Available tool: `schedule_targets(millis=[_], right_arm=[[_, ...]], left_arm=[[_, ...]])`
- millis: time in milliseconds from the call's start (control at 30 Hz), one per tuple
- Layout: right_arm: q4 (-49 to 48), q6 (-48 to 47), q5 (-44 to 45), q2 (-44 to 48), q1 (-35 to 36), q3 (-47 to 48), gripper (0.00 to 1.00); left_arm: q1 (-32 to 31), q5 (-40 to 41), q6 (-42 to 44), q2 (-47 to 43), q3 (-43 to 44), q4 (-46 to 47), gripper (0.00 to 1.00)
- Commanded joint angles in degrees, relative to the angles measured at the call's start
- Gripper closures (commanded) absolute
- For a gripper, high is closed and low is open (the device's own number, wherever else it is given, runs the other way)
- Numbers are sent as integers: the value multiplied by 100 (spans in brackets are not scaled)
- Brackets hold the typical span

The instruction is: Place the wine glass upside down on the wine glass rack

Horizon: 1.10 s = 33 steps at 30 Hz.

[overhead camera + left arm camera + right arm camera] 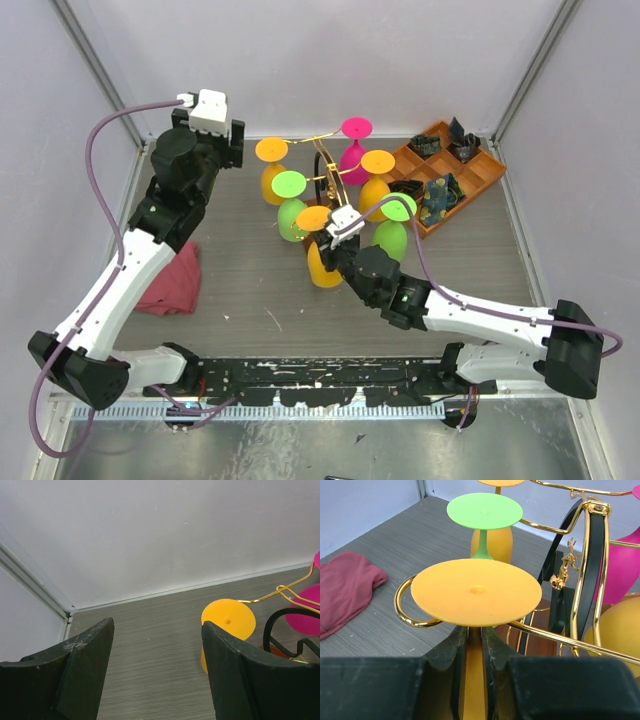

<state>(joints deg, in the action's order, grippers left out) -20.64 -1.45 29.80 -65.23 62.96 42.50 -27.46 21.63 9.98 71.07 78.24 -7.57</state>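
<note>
The right gripper shifts to the left in the top view next, toward the looped end of the rack's gold arm, and releases the glass, since its stem stands between the rack's wires.
My right gripper [474,635] is shut on the stem of an orange wine glass [476,591], held upside down with its round foot on top. The foot lies over a gold wire arm [410,615] of the wine glass rack [555,610], with the stem between the wires. I cannot tell whether the foot rests on them. From above, the held glass [322,262] hangs at the rack's [330,180] near side, by my right gripper [335,240]. My left gripper [157,630] is open and empty, at the back left [228,135].
Several other glasses hang upside down on the rack: orange [272,150], green [289,185], pink [355,128], orange [377,163] and green [399,207]. An orange compartment tray [480,175] stands at the back right. A maroon cloth [172,283] lies at the left.
</note>
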Motion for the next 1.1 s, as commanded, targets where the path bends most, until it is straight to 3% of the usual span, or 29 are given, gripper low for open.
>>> schedule_targets(millis=[0,1067], right_arm=[[-734,-35,158,-73,-50,-20,99],[-889,-577,-1226,-1031,-125,539,99]], left_arm=[[46,83,-31,-163,-115,229,23],[83,277,-22,-354,-429,371,23]])
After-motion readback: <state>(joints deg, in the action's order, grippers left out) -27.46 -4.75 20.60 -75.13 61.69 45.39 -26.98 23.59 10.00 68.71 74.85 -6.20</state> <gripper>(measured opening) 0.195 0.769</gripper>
